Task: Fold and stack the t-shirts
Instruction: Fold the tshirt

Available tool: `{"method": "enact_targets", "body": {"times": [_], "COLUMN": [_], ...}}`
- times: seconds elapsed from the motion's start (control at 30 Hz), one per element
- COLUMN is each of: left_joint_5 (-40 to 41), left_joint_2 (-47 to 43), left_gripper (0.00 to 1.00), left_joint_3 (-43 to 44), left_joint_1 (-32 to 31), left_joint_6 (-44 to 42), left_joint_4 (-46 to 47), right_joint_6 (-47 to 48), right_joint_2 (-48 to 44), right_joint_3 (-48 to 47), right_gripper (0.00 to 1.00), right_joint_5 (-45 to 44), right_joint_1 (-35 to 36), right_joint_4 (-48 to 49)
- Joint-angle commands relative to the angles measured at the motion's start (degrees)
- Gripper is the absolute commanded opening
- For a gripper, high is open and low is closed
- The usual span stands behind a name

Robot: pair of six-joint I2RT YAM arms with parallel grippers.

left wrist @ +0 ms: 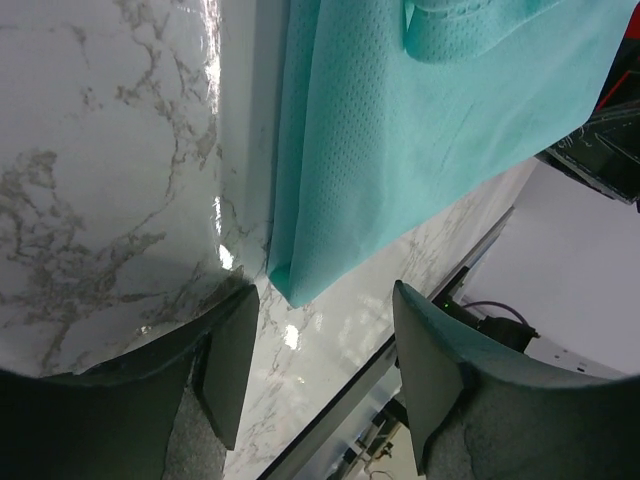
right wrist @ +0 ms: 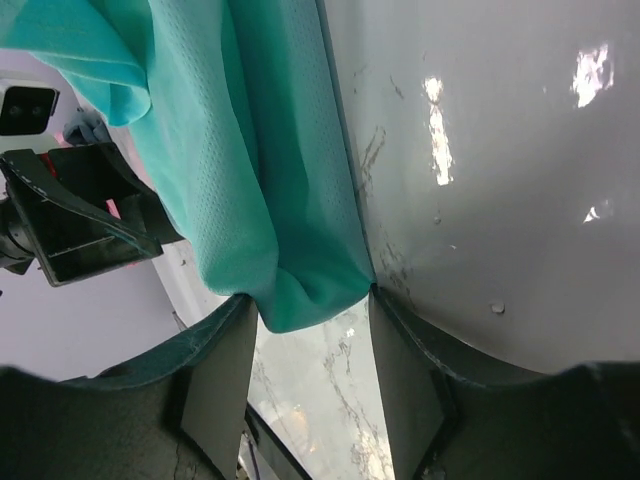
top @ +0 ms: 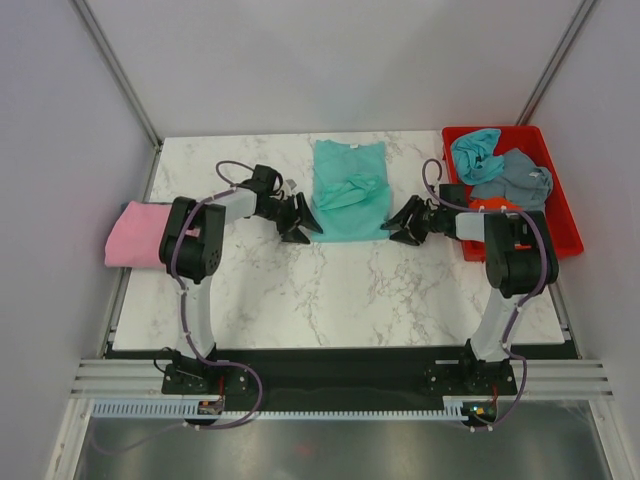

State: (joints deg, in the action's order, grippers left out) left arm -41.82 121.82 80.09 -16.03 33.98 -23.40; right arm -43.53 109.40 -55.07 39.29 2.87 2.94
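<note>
My right gripper stays low, nudges only slightly toward the teal-green t-shirt (top: 349,195) and closes on its near corner (top: 387,236) next, since that cloth reaches between the open fingers.
A teal-green t-shirt (top: 349,195) lies folded lengthwise at the back middle of the table, its sleeves turned in. My left gripper (top: 305,228) sits low at its near left corner. In the left wrist view that gripper (left wrist: 325,295) is open, and the shirt's corner (left wrist: 300,285) lies just ahead of the fingertips. My right gripper (top: 400,225) is at the near right corner. It (right wrist: 308,297) is open too, with the shirt's corner (right wrist: 300,300) reaching into the mouth of the jaws. A folded pink t-shirt (top: 135,235) rests at the table's left edge.
A red tray (top: 565,215) at the back right holds a crumpled light blue t-shirt (top: 475,150), a grey-blue one (top: 515,180) and a bit of orange cloth (top: 492,204) behind my right arm. White walls close in the table on three sides.
</note>
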Motion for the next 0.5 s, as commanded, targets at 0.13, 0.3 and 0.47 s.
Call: {"method": "enact_targets", "body": {"times": [0.13,0.3,0.47], "left_joint_5": [0.08,-0.1,-0.1], "left_joint_2": [3.69,4.57,4.92], "left_gripper": [0.61,0.5,0.34], "left_joint_3": [0.5,1.29,0.68], "left_joint_1": [-0.23,-0.49,-0.76], "left_joint_6": [2.67,3.11,3.55], "left_joint_4": [1.34,1.51,2.3], "right_joint_6": [0.11,-0.07,-0.51], "right_joint_2": [3.62,3.97,3.97], "right_joint_3": [-2.24,-2.06,-1.45], "right_gripper": [0.57,0.5,0.28], "right_joint_5": [-2.29,-2.72,-2.2], "right_joint_1": [-0.06,-0.06,0.11], "right_joint_4": [1.19,1.28,2.6]}}
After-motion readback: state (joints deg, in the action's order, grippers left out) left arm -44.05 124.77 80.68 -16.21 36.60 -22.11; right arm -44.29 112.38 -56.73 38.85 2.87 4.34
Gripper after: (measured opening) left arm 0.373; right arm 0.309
